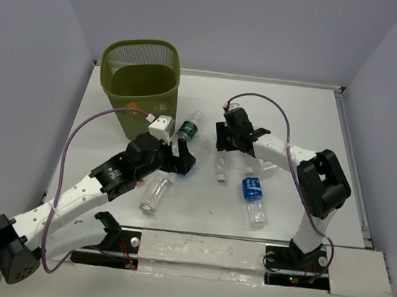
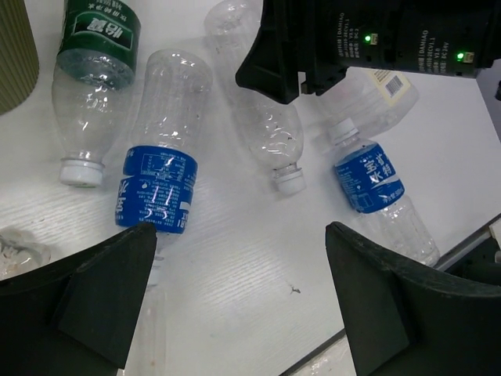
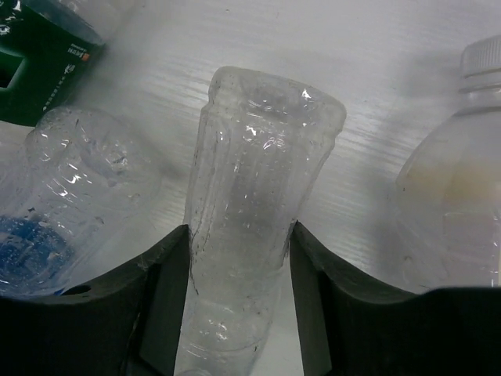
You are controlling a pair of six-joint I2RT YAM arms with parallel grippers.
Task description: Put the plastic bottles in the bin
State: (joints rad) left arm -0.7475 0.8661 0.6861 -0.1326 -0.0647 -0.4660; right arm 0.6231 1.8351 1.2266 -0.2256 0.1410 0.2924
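I will raise my right gripper outward over the bin's opening [image 1: 142, 72] to release the bottle, since that opening is higher and to its left in the top view.
The olive mesh bin [image 1: 139, 84] stands at the back left. My right gripper [image 3: 239, 258] is shut on a clear unlabelled bottle [image 3: 258, 180], pads touching both its sides; it lies on the table [image 1: 221, 167]. My left gripper [image 2: 239, 298] is open and empty, hovering over bare table among lying bottles: a green-label one [image 2: 90, 70], a blue-label one [image 2: 160, 172] by its left finger, another blue-label one [image 2: 380, 188], and the unlabelled one [image 2: 270, 133]. From above, the left gripper [image 1: 179, 157] is just left of the right gripper [image 1: 222, 140].
A clear bottle [image 1: 154, 194] lies near the left forearm. A blue-label bottle [image 1: 253, 194] lies near the front. A pale-label bottle [image 3: 462, 196] lies right of the right gripper. The bin's side [image 2: 12, 55] and the table's front edge [image 2: 470, 235] show in the left wrist view.
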